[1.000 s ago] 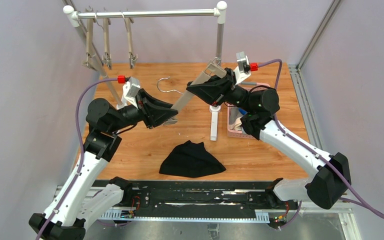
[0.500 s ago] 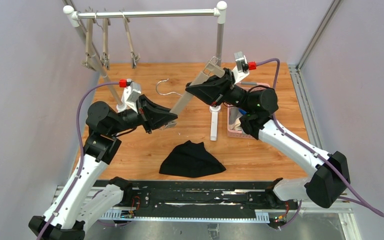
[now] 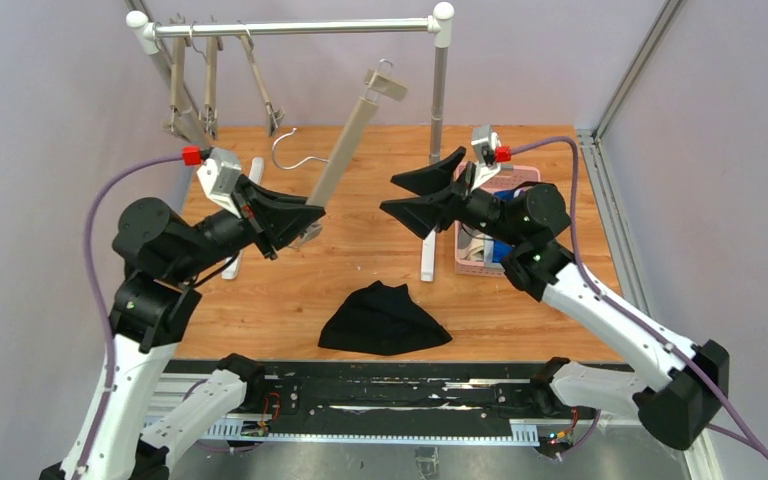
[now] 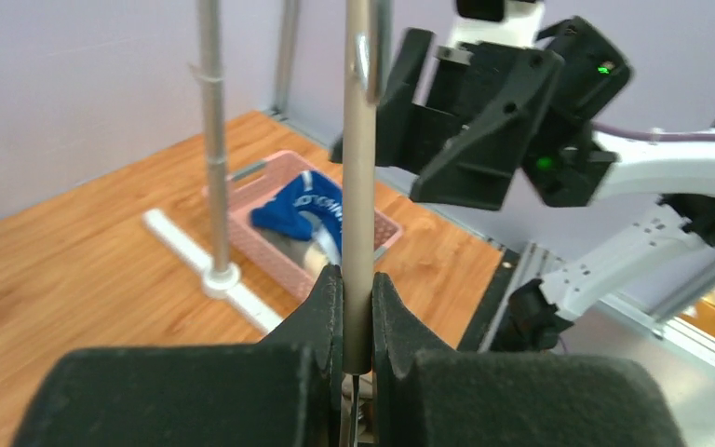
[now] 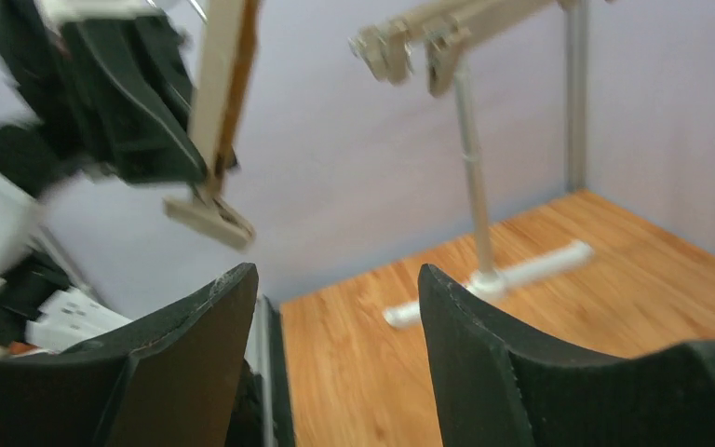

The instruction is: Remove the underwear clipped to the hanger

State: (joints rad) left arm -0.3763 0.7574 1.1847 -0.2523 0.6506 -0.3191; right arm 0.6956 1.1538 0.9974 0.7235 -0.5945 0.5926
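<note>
The black underwear is still outside the basket. I will next move my right gripper down and back and turn its open fingers downward onto the near edge of the cloth.
My left gripper is shut on the lower end of a beige clip hanger, which slants up toward the rail with no cloth on it. The left wrist view shows the bar pinched between both fingers. My right gripper hangs open and holds nothing, a short way right of the hanger; its wrist view shows wide jaws with the hanger's clip beyond. Black underwear lies on the table in front. Blue underwear and a grey-beige piece lie in the pink basket.
A clothes rack stands at the back: its rail carries three empty clip hangers, its post rises from a white foot. The pink basket sits right of that foot, under my right arm.
My right gripper let go of the hanger's upper end, opened and moved down. My left arm swung left and up, and the hanger now slants higher toward the rail.
</note>
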